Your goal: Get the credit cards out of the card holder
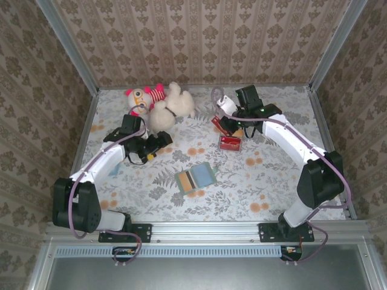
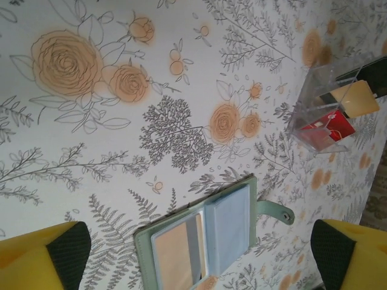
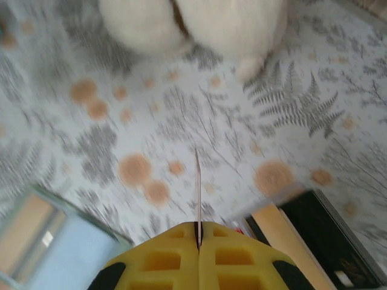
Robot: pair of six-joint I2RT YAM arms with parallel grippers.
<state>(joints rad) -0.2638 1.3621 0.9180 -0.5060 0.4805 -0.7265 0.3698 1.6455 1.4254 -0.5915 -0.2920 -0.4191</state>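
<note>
The right gripper next needs to turn and then come down over the clear box's red card (image 1: pixel 230 143) (image 3: pixel 239 230) to release the thin card, as the edge of the thin card is at an angle to the box.
The grey-green card holder (image 1: pixel 195 178) lies open on the flowered cloth, mid-table. In the left wrist view the card holder (image 2: pixel 205 232) shows a tan card (image 2: pixel 175 254) under a clear pocket, beside a pale blue sleeve. My left gripper (image 2: pixel 199 251) hangs above it, open wide, its yellow fingers (image 2: pixel 42 257) at the bottom corners. My right gripper (image 3: pixel 198 226) is shut on a thin card (image 3: pixel 197 181) seen edge-on, above the cloth. Further back in the top view, the right gripper (image 1: pixel 234 125) is beside a small clear box (image 1: pixel 230 142).
The clear box (image 2: pixel 323 115) holds a red card, a tan-yellow card and a dark one; the box (image 3: pixel 302 229) is just in front of my right fingers. A white plush toy (image 1: pixel 172 106) and a red-and-pink doll (image 1: pixel 142 99) sit at the back. Patterned walls enclose the table.
</note>
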